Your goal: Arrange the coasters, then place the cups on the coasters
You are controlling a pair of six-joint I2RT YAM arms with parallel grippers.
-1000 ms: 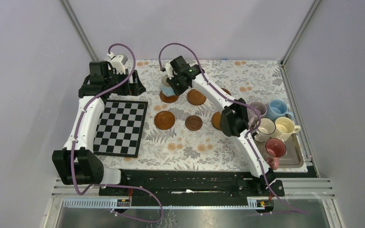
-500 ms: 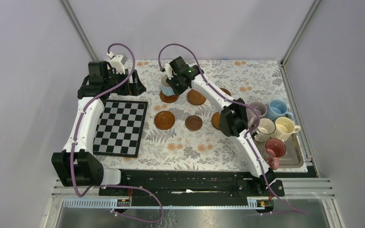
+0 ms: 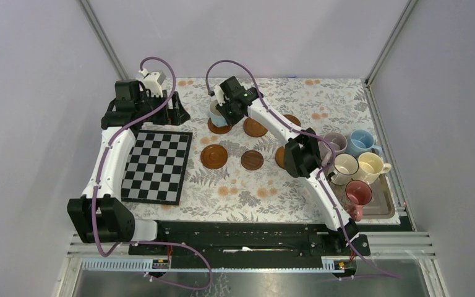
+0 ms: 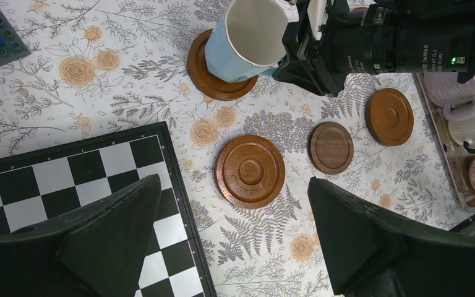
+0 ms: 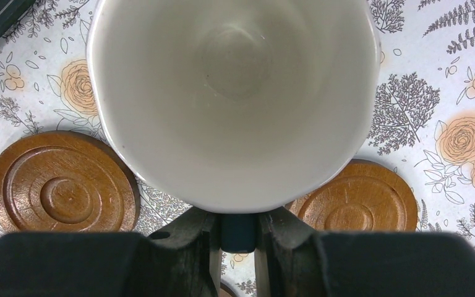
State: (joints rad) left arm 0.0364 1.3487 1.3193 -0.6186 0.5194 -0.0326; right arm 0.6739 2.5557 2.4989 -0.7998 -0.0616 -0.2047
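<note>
The light blue cup leans over the coaster below. Next, my right gripper levels out, easing back until the cup stands upright, and releases the handle.
My right gripper (image 3: 224,110) is shut on the handle of a light blue cup (image 4: 242,42), holding it tilted over the far-left coaster (image 4: 218,75); I cannot tell whether it touches. In the right wrist view the cup (image 5: 235,93) fills the frame, its handle between the fingers (image 5: 239,238), with a coaster (image 5: 62,182) on each side. More coasters (image 3: 255,127) (image 3: 214,156) (image 3: 252,159) lie in two rows; two are partly hidden by the right arm. Several cups (image 3: 346,166) stand in the tray. My left gripper (image 4: 235,241) hangs open over the cloth, empty.
The chequered board (image 3: 156,166) lies at the left of the flowered cloth, under the left arm. The grey metal tray (image 3: 385,205) sits at the right edge. The right arm stretches diagonally over the coaster rows. Grey walls close in the far side and both sides.
The right gripper has edged slightly to the left with the light blue cup. The left arm has not moved.
</note>
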